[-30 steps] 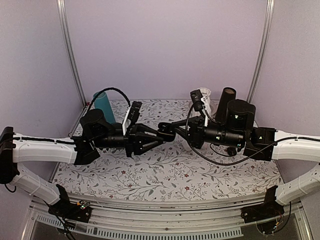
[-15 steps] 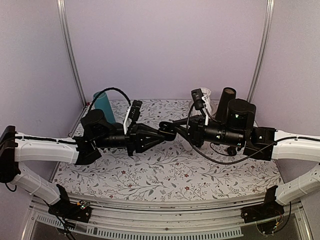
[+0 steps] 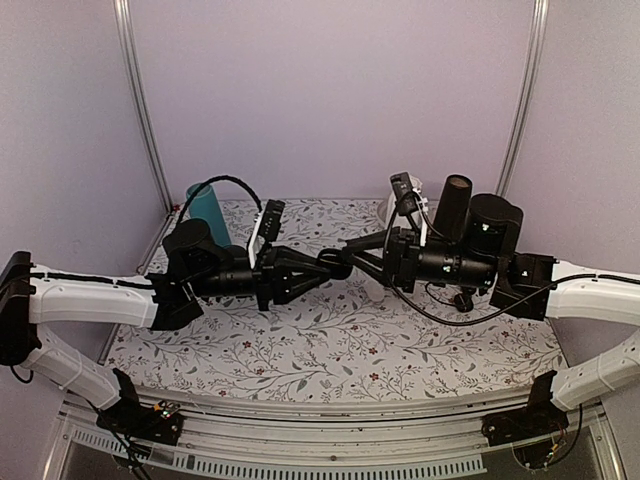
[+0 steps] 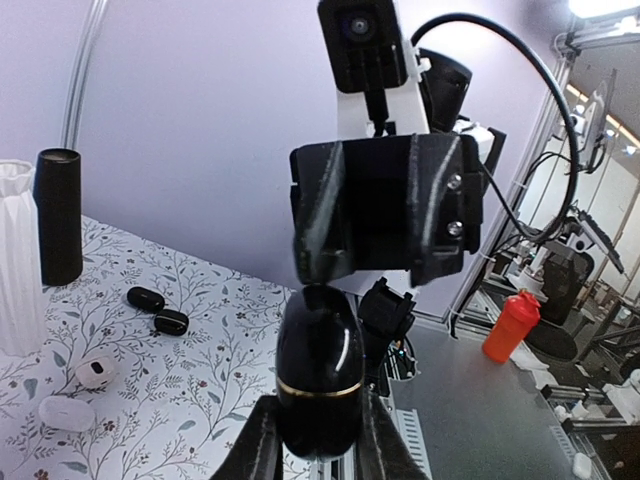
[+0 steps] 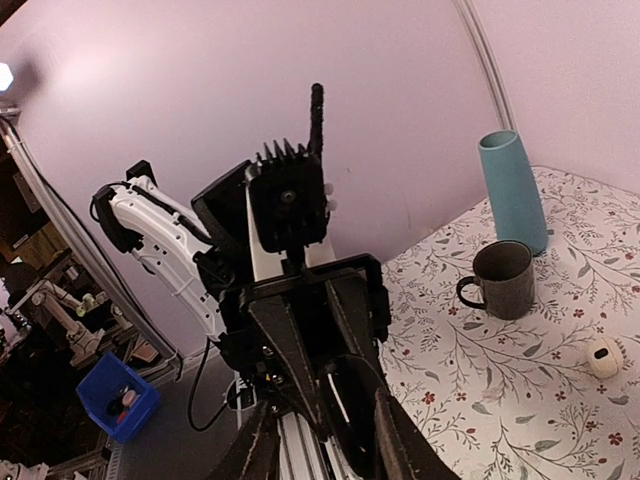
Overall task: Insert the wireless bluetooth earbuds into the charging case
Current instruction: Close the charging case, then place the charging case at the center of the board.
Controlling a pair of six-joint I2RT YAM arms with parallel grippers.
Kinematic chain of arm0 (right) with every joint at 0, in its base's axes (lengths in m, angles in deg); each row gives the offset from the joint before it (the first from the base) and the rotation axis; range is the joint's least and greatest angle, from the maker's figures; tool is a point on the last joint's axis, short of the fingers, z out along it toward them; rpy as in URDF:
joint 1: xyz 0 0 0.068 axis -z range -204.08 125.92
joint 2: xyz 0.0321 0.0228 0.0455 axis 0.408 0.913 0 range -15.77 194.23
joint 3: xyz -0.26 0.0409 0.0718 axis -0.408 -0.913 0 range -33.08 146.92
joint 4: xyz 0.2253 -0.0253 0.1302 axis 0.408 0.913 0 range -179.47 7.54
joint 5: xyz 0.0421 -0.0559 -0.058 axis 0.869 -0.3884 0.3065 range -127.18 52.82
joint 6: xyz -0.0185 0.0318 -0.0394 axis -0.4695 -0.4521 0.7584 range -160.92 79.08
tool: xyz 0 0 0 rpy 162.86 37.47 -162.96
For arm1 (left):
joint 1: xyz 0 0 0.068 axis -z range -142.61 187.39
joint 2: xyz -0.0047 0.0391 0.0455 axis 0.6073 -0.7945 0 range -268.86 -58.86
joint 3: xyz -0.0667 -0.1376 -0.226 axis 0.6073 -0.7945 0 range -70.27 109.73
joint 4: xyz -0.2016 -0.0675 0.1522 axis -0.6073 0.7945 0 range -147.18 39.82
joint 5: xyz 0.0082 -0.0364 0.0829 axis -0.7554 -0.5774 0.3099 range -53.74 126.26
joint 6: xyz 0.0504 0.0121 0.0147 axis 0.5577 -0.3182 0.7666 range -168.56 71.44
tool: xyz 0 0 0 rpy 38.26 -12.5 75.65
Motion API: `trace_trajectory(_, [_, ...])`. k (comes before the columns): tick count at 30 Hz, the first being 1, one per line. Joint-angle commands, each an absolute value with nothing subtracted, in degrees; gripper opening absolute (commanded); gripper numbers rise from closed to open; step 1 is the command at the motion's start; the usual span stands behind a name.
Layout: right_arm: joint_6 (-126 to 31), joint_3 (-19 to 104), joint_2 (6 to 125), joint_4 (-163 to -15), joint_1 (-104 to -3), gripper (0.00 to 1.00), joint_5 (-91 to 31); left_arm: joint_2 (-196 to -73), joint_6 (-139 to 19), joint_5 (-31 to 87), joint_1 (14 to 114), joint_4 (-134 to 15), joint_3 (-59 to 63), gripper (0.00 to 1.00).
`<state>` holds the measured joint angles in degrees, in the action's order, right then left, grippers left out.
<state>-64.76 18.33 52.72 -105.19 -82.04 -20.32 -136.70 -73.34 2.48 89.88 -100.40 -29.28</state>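
Observation:
My left gripper tilts downward next and lowers the charging case to release it on the tabletop, since an open flowered patch (image 3: pixel 334 301) lies below my gripper.
The charging case (image 4: pixel 320 365), glossy black with a thin gold seam, is held off the table between the two arms. My left gripper (image 4: pixel 320 415) is shut on its lower half. In the top view the charging case (image 3: pixel 338 263) sits between my left gripper (image 3: pixel 318 267) and my right gripper (image 3: pixel 358 256). My right gripper (image 5: pixel 322 425) faces it with its jaws spread on either side of the charging case's (image 5: pixel 352 405) far end. Two more black charging cases (image 4: pixel 146 298) (image 4: pixel 171 322) lie on the flowered table by the black cylinder.
A grey mug (image 5: pixel 503 280) and a teal vase (image 5: pixel 512 190) stand at the back left. A black cylinder (image 4: pixel 58 215) and a white ribbed vase (image 4: pixel 15 265) stand at the back right. White pebble pieces (image 4: pixel 95 372) (image 4: pixel 66 411) (image 5: pixel 603 356) lie on the cloth.
My left jaws have closed onto the charging case. My right jaws have spread apart and the right arm has drawn back a little to the right.

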Motion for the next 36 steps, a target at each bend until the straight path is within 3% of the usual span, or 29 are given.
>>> trace_trajectory(1, [-66.7,18.8,53.0,-107.9,-81.9,0.33,-10.1,-136.5,-72.4,4.3,89.8,-100.5,-29.4,0.00])
trace_trajectory(6, [-66.6,18.4,53.0,-107.2,-81.8,0.33,-11.3,-136.5,-72.5,5.7,89.4,-99.6,-29.5,0.00])
trace_trajectory(11, [-66.4,16.8,50.2,-105.2,-80.8,0.40,-18.6,-136.5,-72.9,10.1,88.3,-96.2,-30.1,0.00])
trace_trajectory(19, [-67.2,10.4,43.0,-103.0,-80.1,0.65,-35.9,-141.8,-75.8,15.3,85.2,-88.5,-29.5,0.00])
trace_trajectory(25, [-68.7,7.7,40.7,-102.5,-80.1,0.80,-39.8,-152.4,-76.5,15.7,83.9,-81.8,-22.9,0.03])
trace_trajectory(36, [-69.1,7.2,39.1,-100.6,-80.1,0.85,-40.4,-170.7,-77.5,14.2,79.4,-73.3,-8.4,0.09])
